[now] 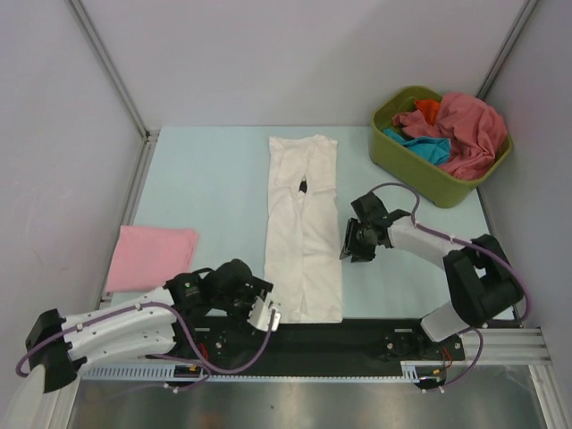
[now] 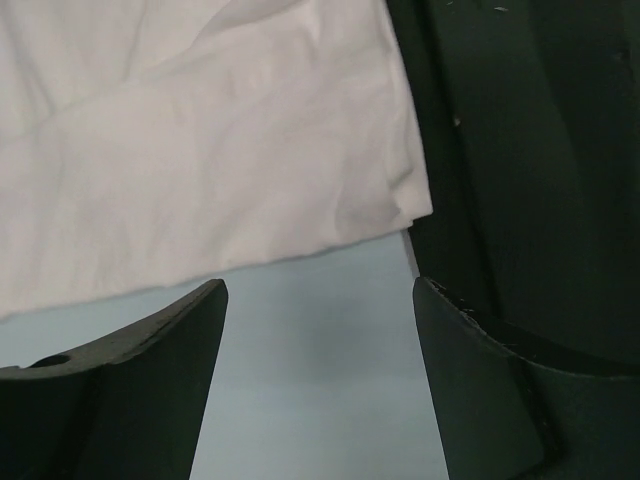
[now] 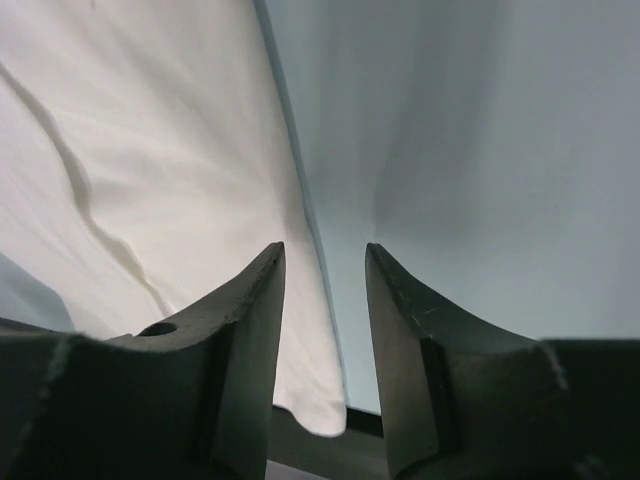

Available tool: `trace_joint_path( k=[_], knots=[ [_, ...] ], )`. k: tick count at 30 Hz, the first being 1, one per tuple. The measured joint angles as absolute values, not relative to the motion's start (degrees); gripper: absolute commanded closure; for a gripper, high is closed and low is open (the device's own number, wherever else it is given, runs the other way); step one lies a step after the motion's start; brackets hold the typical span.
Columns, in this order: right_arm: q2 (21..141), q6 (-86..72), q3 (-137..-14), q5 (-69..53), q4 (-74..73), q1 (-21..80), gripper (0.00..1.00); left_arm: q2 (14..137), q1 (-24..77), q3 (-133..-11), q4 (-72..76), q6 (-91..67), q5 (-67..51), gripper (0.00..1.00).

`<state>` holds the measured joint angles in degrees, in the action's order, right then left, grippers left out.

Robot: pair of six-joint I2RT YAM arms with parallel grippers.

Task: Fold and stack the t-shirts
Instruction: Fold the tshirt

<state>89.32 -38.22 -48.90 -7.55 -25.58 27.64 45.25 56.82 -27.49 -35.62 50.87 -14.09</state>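
Observation:
My left gripper will move back and down onto the white shirt's near corner (image 1: pixel 280 319) (image 2: pixel 412 208) on the pink shirt's side, because only bare table shows between its fingers.
A large white t-shirt (image 1: pixel 304 228) lies folded into a long strip down the middle of the table, with a small dark mark near its upper part. My left gripper (image 1: pixel 266 315) is open and empty, low by the shirt's near left corner. In the left wrist view the gripper (image 2: pixel 320 285) has bare table between its jaws and the white cloth (image 2: pixel 200 140) is just beyond them. My right gripper (image 1: pixel 347 243) is open at the shirt's right edge. In the right wrist view the gripper (image 3: pixel 322 248) straddles that edge of the white shirt (image 3: pixel 150 150). A folded light pink t-shirt (image 1: pixel 150 255) lies at the left.
An olive-green tub (image 1: pixel 420 170) at the back right holds a rose-red shirt (image 1: pixel 465 130), a teal one (image 1: pixel 424 147) and an orange one (image 1: pixel 429 109). A black rail (image 1: pixel 357 344) runs along the near edge. Grey walls close in the left and right sides.

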Motion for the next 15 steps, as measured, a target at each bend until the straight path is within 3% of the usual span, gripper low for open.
trace_joint_path(
  k=[5,11,14,15],
  knots=[
    [78.1,-39.1,-45.4,-4.4,-31.0,34.0,0.56,49.0,64.7,-23.9,-30.1,54.9,-13.5,0.19],
    [68.7,-44.2,-36.5,-6.8,-32.9,42.7,0.56,55.6,65.9,-23.2,-24.8,60.5,-13.6,0.23],
    [68.9,-45.5,-34.5,-7.7,-33.2,45.8,0.55,57.9,65.9,-22.8,-22.6,62.9,-13.2,0.32],
    [69.1,-45.7,-34.5,-8.1,-33.3,47.0,0.55,58.7,65.9,-22.6,-21.7,63.4,-13.0,0.45]
  ],
)
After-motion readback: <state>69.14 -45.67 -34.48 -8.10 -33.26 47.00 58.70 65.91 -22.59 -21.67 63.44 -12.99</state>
